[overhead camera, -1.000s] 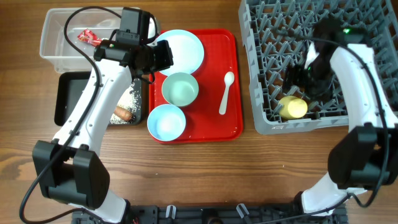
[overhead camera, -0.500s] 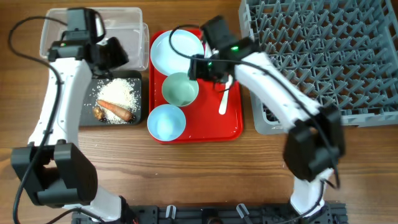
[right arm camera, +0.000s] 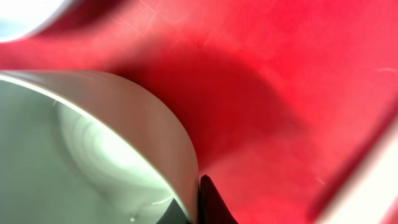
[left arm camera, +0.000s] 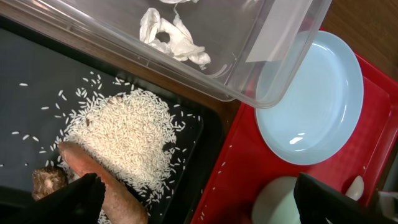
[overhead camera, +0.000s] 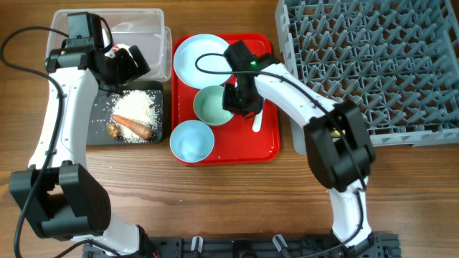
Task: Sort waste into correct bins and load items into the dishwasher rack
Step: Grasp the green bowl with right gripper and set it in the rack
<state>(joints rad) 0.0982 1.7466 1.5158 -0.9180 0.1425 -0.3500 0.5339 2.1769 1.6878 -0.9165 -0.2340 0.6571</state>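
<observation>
The rack's empty far corner (overhead camera: 303, 29) is outward of my right gripper and to its right in the overhead view. I will lift the bowl, move there and let go of it.
My right gripper (overhead camera: 237, 101) (right arm camera: 193, 194) is shut on the right rim of the mint bowl (overhead camera: 212, 106) (right arm camera: 93, 143) on the red tray, one finger inside and one outside. A pale blue plate (overhead camera: 203, 60) (left arm camera: 314, 102) lies behind it and a blue bowl (overhead camera: 191, 140) in front. The white spoon (overhead camera: 258, 120) is partly hidden by the right arm. My left gripper (overhead camera: 129, 63) (left arm camera: 200, 200) hangs open and empty over the border of the clear bin (overhead camera: 107, 32) and the black bin (overhead camera: 97, 136). Rice (left arm camera: 127, 134), a carrot-like stick (left arm camera: 106, 186) and a brown lump (left arm camera: 48, 180) lie in the black bin, crumpled tissue (left arm camera: 171, 34) in the clear one.
The grey dishwasher rack (overhead camera: 373, 64) fills the right side, its front left corner behind the right arm. The red tray (overhead camera: 269, 147) sits between the bins and the rack. A few rice grains lie scattered on the tray's left edge (left arm camera: 217, 183).
My left gripper has opened and moved back left over the bins. My right arm swung from the rack to the tray and shut on the mint bowl's rim.
</observation>
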